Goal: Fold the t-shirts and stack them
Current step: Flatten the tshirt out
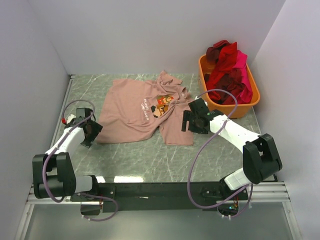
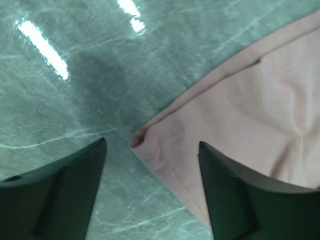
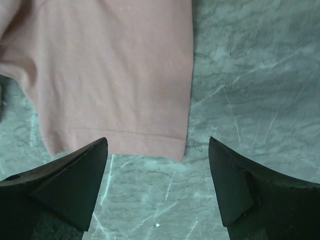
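Observation:
The pink shirt's tub-side sleeve corner (image 1: pixel 191 143) (image 3: pixel 178 152) still lies below my open right gripper's fingers. My right gripper will move down and ease back onto that corner to close.
A dusty pink t-shirt (image 1: pixel 135 110) with a small cartoon print lies spread and partly rumpled on the table's middle. My left gripper (image 1: pixel 91 131) is open and empty at its left hem corner (image 2: pixel 145 137), which lies between the jaws. My right gripper (image 1: pixel 192 122) is open and empty just above the corner of the shirt's sleeve end (image 3: pixel 175 145). Red, maroon and hot pink shirts (image 1: pixel 230 70) are heaped in the orange tub.
The orange plastic tub (image 1: pixel 252 102) stands at the back right against the wall. The green marble table (image 1: pixel 145 160) shows bare in front of the shirt. White walls close in on three sides.

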Available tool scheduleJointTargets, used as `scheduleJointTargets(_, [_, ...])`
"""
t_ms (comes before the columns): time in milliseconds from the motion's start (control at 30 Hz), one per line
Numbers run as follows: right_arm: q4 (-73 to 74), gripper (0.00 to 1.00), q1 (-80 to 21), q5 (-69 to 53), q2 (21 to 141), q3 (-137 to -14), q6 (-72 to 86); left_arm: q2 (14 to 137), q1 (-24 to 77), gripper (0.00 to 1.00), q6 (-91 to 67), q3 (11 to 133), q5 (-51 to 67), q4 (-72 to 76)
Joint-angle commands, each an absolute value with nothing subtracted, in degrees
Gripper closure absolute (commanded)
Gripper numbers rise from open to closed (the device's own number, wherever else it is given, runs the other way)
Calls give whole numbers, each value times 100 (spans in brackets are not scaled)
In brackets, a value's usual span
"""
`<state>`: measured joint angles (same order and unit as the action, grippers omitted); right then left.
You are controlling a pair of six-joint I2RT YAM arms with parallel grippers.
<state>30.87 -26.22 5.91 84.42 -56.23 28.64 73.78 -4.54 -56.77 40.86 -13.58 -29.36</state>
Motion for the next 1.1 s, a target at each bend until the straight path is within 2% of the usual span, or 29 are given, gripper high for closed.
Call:
scheduleJointTargets(0, [2804,12,-2593,650,8112,-5537,3041,7514,-554,25,-5774,3991,-1143,-2761])
scheduleJointTargets(100, [2760,12,-2601,607,8130,-5467,3067,7681,-580,32,-5722,3876,-888,-2593])
scheduleJointTargets(233, [2830,12,-2593,589,8227,-5555,3085,7918,-589,35,-5721,3797,-1028,-2619])
scheduleJointTargets(300, [2821,12,-2593,580,8218,-5555,3120,8032,-615,41,-5704,3736,-1020,-2523])
scheduleJointTargets(400, [2874,12,-2593,554,8174,-5528,3111,8217,-624,44,-5722,3744,-1028,-2347])
scheduleJointTargets(467, [2865,12,-2593,501,8104,-5423,3050,8331,-624,50,-5687,3805,-1011,-2259])
scheduleJointTargets(533, [2874,12,-2593,501,7963,-5274,3041,8490,-633,65,-5573,3893,-871,-2198])
scheduleJointTargets(567, [2935,12,-2593,544,7919,-5239,3058,8525,-624,85,-5537,3894,-792,-2110])
scheduleJointTargets(600, [3005,12,-2584,588,7858,-5195,3085,8569,-633,98,-5494,3911,-713,-2075])
scheduleJointTargets(767, [3313,12,-2593,791,7708,-4870,3208,8438,-624,99,-5353,3797,-685,-1951])
scheduleJointTargets(1067, [3288,13,-2593,712,7874,-4491,3445,7471,-607,99,-5388,3665,-957,-2118])
